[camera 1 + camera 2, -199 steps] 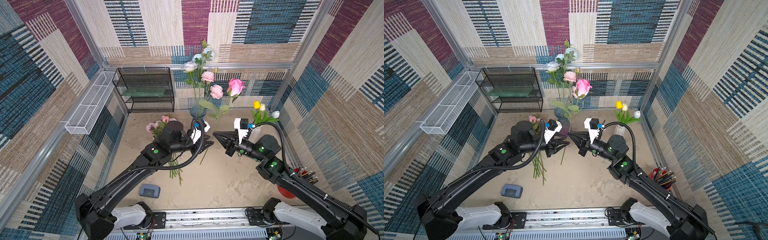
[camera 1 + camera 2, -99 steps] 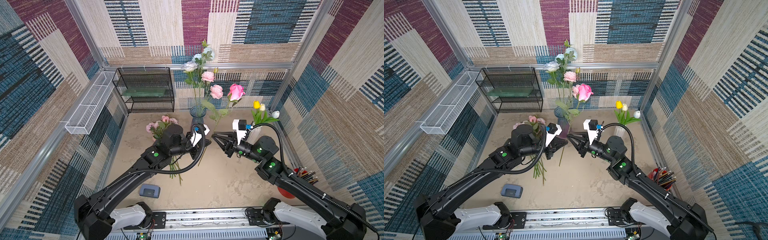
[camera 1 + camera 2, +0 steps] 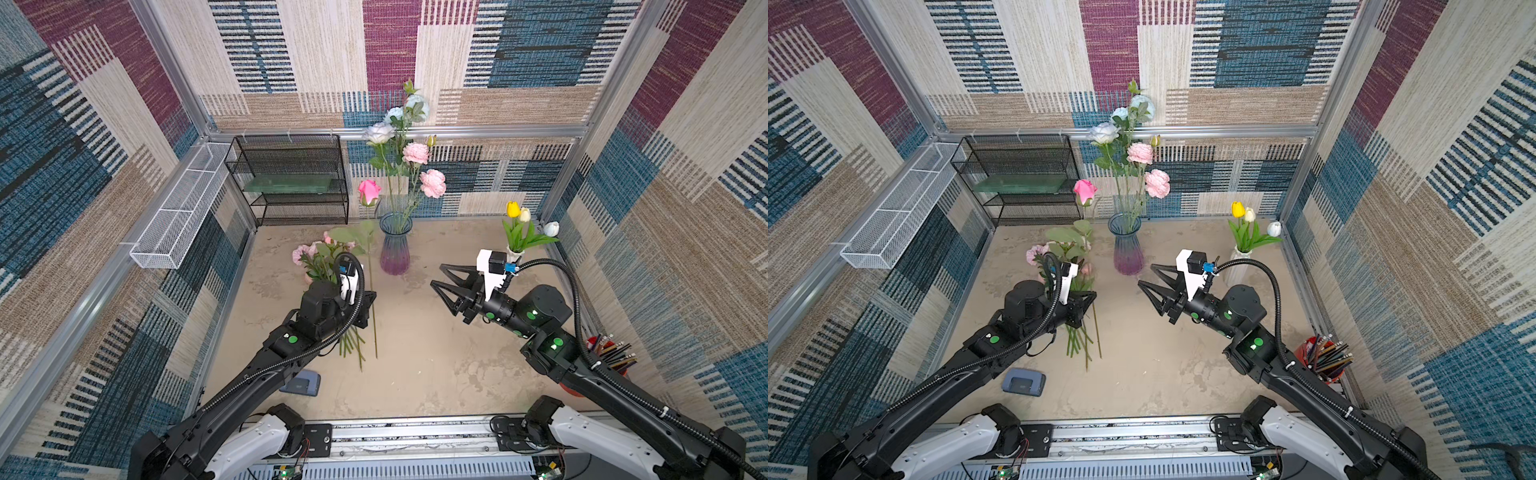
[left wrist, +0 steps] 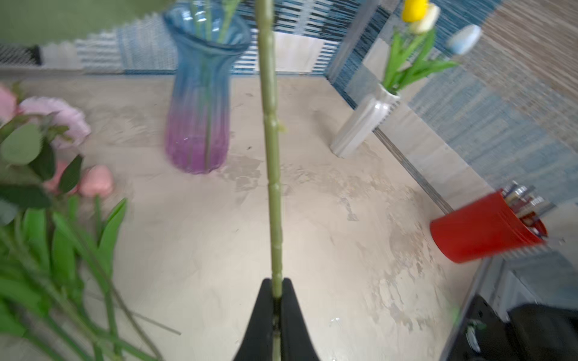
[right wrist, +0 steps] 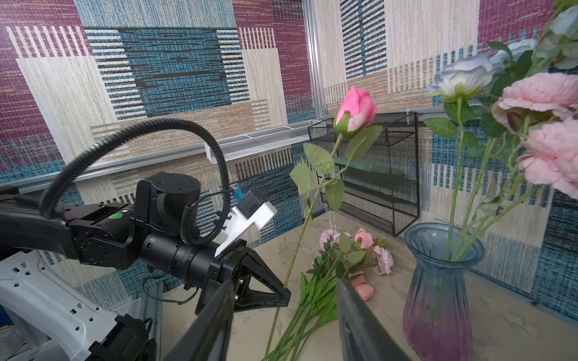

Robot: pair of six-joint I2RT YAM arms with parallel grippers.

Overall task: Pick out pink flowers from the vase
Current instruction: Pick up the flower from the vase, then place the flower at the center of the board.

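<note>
The pink flowers on the table are below, so my left gripper should next tip the rose over and move down to let go of its lower stem on top of them.
A bright pink rose [image 3: 369, 192] [image 3: 1085, 192] [image 5: 356, 109] on a long green stem [image 4: 272, 156] stands upright, left of the blue-to-purple glass vase [image 3: 395, 245] [image 3: 1128, 249] and clear of it. My left gripper [image 3: 371, 297] [image 3: 1091, 296] [image 4: 276, 283] is shut on the lower stem. My right gripper [image 3: 437, 275] [image 3: 1145, 274] [image 5: 284, 281] hangs open and empty to the right of the vase. Two pale pink peony-like heads [image 3: 432, 183] stay in the vase with white and pale blue roses [image 3: 379, 133]. More pink flowers [image 3: 316, 253] [image 4: 62, 118] lie on the table under the left arm.
A white vase of yellow and white tulips [image 3: 515, 224] stands at the back right. A black mesh shelf [image 3: 291, 178] and a white wire basket [image 3: 178, 220] are at the back left. A red pencil cup [image 3: 606, 357] sits at the right edge, a small grey-blue box [image 3: 301, 382] near the front.
The right gripper opened, let go of the rose stem and drew back right. The left gripper shut on the stem and carried the rose from the vase's right side to its left.
</note>
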